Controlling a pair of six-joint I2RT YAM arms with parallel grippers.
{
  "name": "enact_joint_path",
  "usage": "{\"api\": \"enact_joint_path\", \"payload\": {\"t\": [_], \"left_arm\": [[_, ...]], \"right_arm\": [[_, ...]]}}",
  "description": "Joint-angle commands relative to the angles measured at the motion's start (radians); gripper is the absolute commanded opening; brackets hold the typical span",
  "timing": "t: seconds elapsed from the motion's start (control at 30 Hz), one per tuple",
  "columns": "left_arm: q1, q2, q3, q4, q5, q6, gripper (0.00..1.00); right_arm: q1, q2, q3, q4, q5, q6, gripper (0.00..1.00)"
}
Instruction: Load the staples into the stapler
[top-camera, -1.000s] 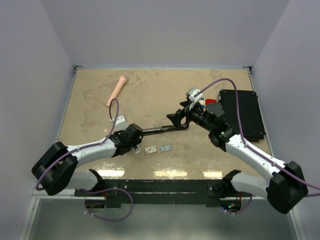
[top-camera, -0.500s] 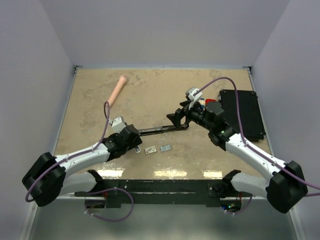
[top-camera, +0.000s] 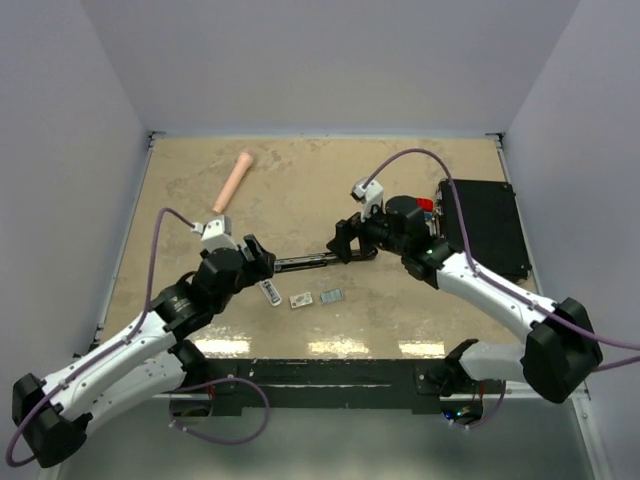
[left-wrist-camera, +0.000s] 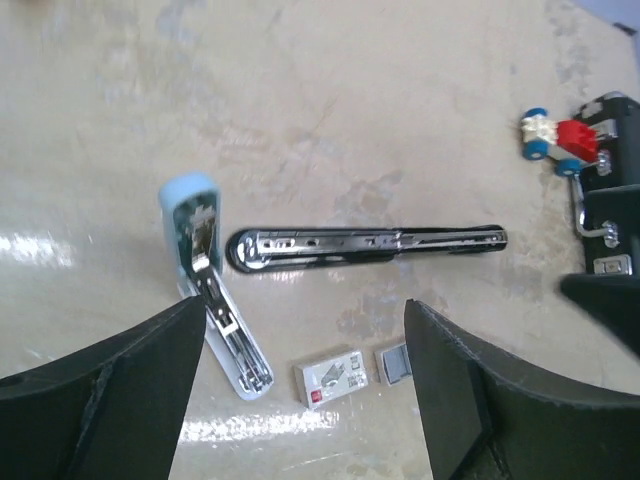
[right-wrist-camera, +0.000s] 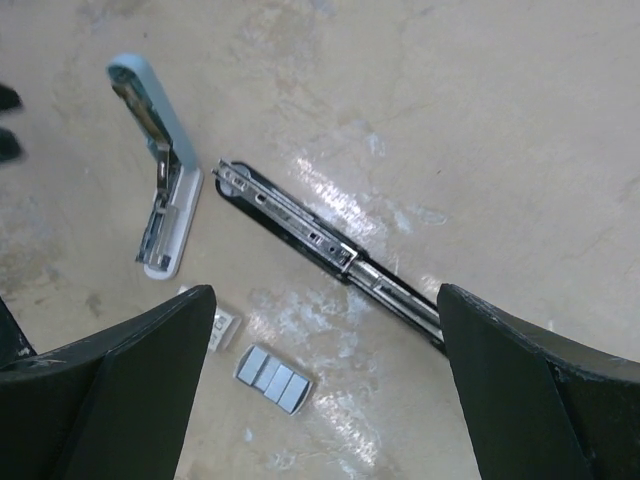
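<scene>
The staple strips lie uncovered in the grey-blue tray, so I will lower my right gripper and move it back onto the end staple strip (right-wrist-camera: 252, 363) beside the white box.
The staples are a tiny white box (left-wrist-camera: 332, 375) with a red mark and a grey-blue tray (left-wrist-camera: 395, 362) beside it, also the box (top-camera: 299, 300) and tray (top-camera: 331, 296) from above. A small light-blue stapler (left-wrist-camera: 205, 285) lies hinged open, its metal channel showing. A long black stapler (left-wrist-camera: 365, 245) lies opened flat behind them. My left gripper (left-wrist-camera: 305, 385) hangs open above the box, holding nothing. My right gripper (right-wrist-camera: 325, 350) is open over the black stapler, with the stapler's (right-wrist-camera: 330, 250) far end running under its right finger.
A pink handle-like object (top-camera: 233, 180) lies at the back left. A black case (top-camera: 485, 228) sits at the right edge, with a small red, white and blue toy car (left-wrist-camera: 560, 138) next to it.
My left gripper has opened and risen, leaving the light-blue stapler lying on the table. The right gripper has shifted a little left along the black stapler.
</scene>
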Motion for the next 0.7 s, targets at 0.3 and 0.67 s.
{"api": "enact_joint_path", "payload": {"t": [0.3,0.67], "left_arm": [[-0.005,-0.201,0.213,0.028,-0.198,0.697,0.90],[0.087,-0.282,0.121,0.091,-0.191,0.734,0.90]], "right_arm": [[0.302,0.262,0.184,-0.409,0.398,0.201,0.92],[0.448,0.368,0.242,-0.476,0.485,0.423,0.49]]}}
